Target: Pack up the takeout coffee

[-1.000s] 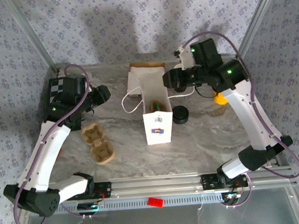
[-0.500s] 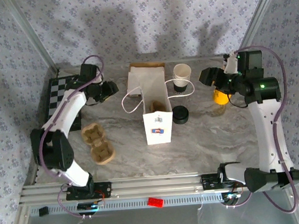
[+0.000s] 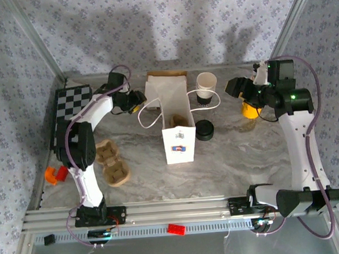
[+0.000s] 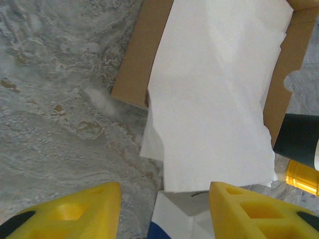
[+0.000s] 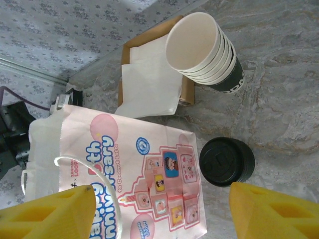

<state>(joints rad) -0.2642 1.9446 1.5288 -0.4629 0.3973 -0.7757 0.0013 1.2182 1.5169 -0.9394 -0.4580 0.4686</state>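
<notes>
The open left gripper lowers toward the loose end of the white napkins next and closes on it, because that end sticks out past the cardboard tray.
The white paper bag (image 3: pixel 178 139) stands upright mid-table, its handles looping out to both sides; its pink printed face (image 5: pixel 124 169) shows in the right wrist view. The takeout coffee is out of view; something tan sits in the bag's mouth and I cannot tell what. My left gripper (image 3: pixel 134 103) hovers just left of the bag's far end. It is open (image 4: pixel 164 214) with nothing between the yellow fingers, and a bag corner (image 4: pixel 182 219) lies below. My right gripper (image 3: pixel 232 88) hangs to the right of the cups, wide open (image 5: pixel 159 214) and empty.
A stack of lidless cups (image 3: pixel 206 85) (image 5: pixel 204 50) stands behind the bag beside a cardboard tray of white napkins (image 3: pixel 163 85) (image 4: pixel 219 89). Loose black lids (image 3: pixel 204 129) (image 5: pixel 227 162) sit right of the bag. A pulp cup carrier (image 3: pixel 111 161), a checkerboard (image 3: pixel 72 107) and a yellow object (image 3: pixel 249 110) lie around.
The right gripper has drawn back from above the bag to the right and opened wider, uncovering the cup stack. The left gripper has swung rightward from the checkerboard to the bag's left handle.
</notes>
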